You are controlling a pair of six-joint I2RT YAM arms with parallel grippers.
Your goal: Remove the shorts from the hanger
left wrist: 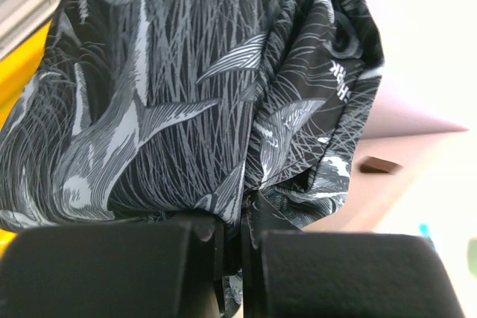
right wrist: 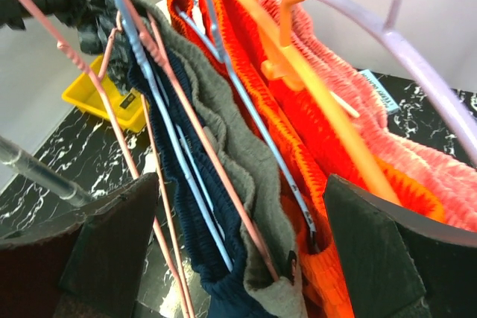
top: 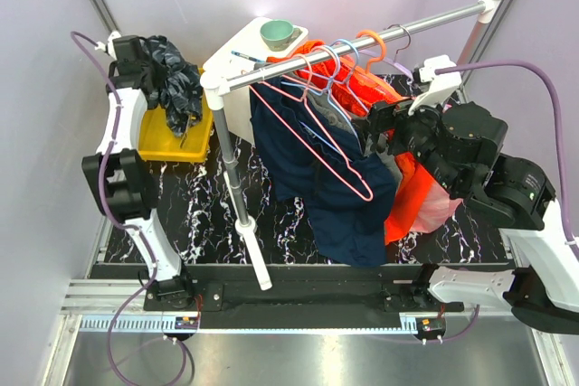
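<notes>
The left gripper should lower the shorts (top: 174, 77) to its right in the top view and release the fold of the shorts, as the yellow bin (top: 163, 138) is below it on that side.
The shorts (top: 174, 77), dark with pale leaf print, hang bunched from my left gripper (top: 145, 61) above the yellow bin, well left of the rail. In the left wrist view the shorts (left wrist: 186, 87) fill the frame and my left gripper (left wrist: 240, 240) is shut on a fold of them. The pink wire hanger (top: 366, 194) hangs bare on the rail in front of the navy garment; it also shows in the right wrist view (right wrist: 136, 184). My right gripper (top: 373, 126) is open beside the hanging clothes; in its own view the gripper (right wrist: 238, 258) straddles hangers and garments and grips nothing.
A silver rail (top: 362, 41) on a white pole (top: 242, 205) carries a navy garment (top: 348, 214), a grey one (right wrist: 253, 176), an orange one (top: 407, 201) and blue, orange and lilac hangers. A yellow bin (top: 167, 144) sits far left. A teal bowl (top: 278, 34) stands on a white box.
</notes>
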